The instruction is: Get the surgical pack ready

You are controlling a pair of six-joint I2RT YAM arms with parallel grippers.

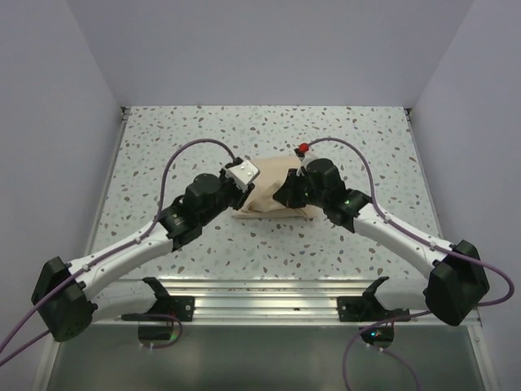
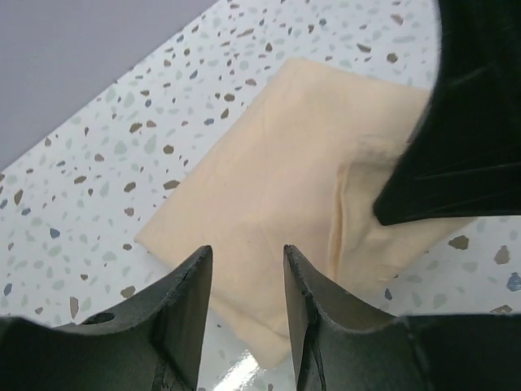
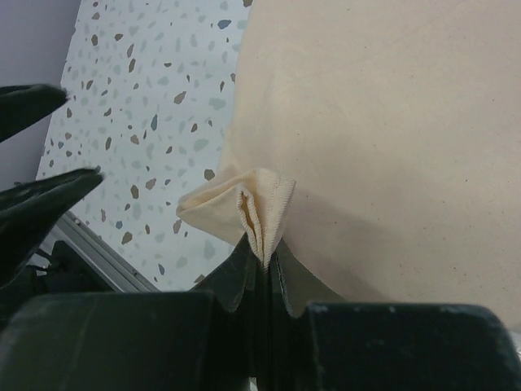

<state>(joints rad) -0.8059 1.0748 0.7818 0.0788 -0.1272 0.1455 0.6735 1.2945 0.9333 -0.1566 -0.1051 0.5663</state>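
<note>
The bundle's pinched corner is still over the bundle. Next, my right gripper should pull back past the bundle's near edge and let go of the corner on the bare table.
The surgical pack shows as a folded beige cloth bundle (image 1: 273, 183) lying flat in the middle of the speckled table; its contents are hidden. My left gripper (image 2: 247, 252) hovers over the bundle's near left edge (image 2: 269, 187), open, with nothing between its fingers. My right gripper (image 3: 264, 259) is shut on a pinched, hemmed corner of the cloth (image 3: 252, 204) at the bundle's near right side (image 1: 286, 198). In the left wrist view the right arm (image 2: 464, 122) covers the bundle's right end. The left fingers (image 3: 45, 195) show at the left edge of the right wrist view.
The speckled tabletop (image 1: 163, 138) is bounded by pale walls at the left, right and back. An aluminium rail (image 1: 269, 301) with two black clamps runs along the near edge. Purple cables loop over both arms, and a red connector (image 1: 302, 149) sits beside the right wrist.
</note>
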